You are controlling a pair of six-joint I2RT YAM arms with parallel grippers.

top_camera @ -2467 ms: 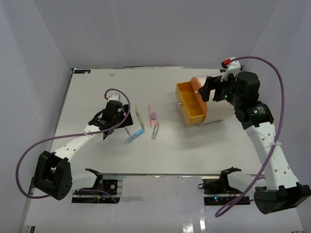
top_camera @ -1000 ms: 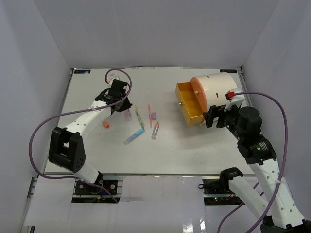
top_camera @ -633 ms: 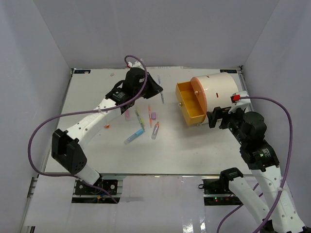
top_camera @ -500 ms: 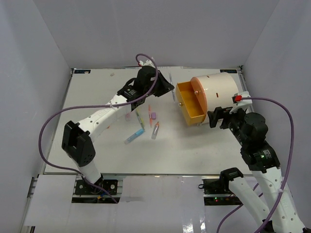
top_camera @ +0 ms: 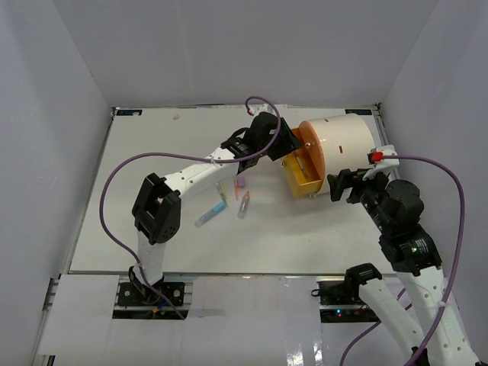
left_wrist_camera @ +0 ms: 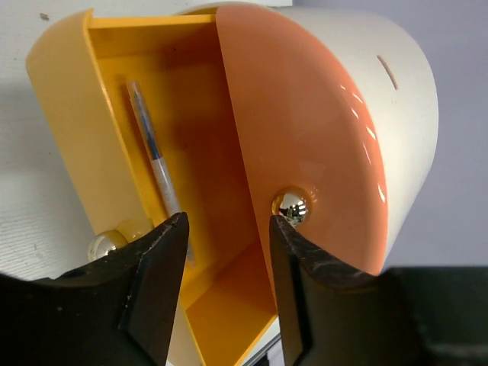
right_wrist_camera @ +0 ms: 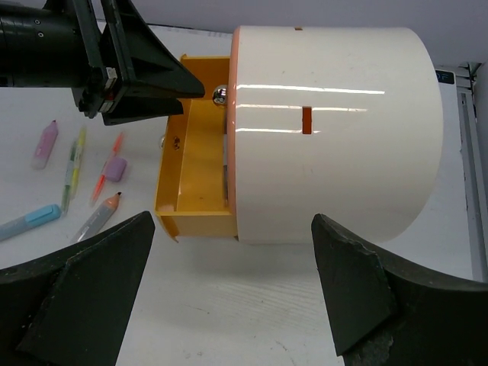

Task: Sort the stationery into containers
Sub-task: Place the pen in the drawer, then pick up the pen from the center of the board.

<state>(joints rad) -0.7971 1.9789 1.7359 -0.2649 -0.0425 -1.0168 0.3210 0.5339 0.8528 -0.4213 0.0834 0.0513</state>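
Note:
My right gripper moves past the drawer [top_camera: 299, 177] next and down onto the still unsorted orange pen [top_camera: 236, 189], which lies below it and to its left in the top view.
The container, a cream-white drum [top_camera: 343, 145] with an orange face [left_wrist_camera: 305, 130], lies on its side with its yellow drawer [top_camera: 299, 177] pulled out. In the left wrist view a slim grey-blue pen [left_wrist_camera: 152, 164] lies inside the drawer [left_wrist_camera: 114, 114]. My left gripper [top_camera: 293, 155] hangs open over the drawer with nothing between its fingers [left_wrist_camera: 156, 282], beside a brass knob [left_wrist_camera: 292, 207]. More stationery lies on the table: a blue marker [top_camera: 210, 216], a clear pen [top_camera: 243, 206], a purple cap [right_wrist_camera: 115, 168] and a yellow-green highlighter [right_wrist_camera: 73, 166]. My right gripper [right_wrist_camera: 229, 305] stands wide open, short of the drum.
The left arm [top_camera: 191, 171] stretches across the table over part of the stationery pile. A purple marker [right_wrist_camera: 44, 143] and an orange pen [right_wrist_camera: 107, 175] lie left of the drawer. White walls close the table on three sides.
My left gripper carried a pen from the pile rightward to the drawer and opened; the pen now lies in the drawer. The right arm drew back from the drum.

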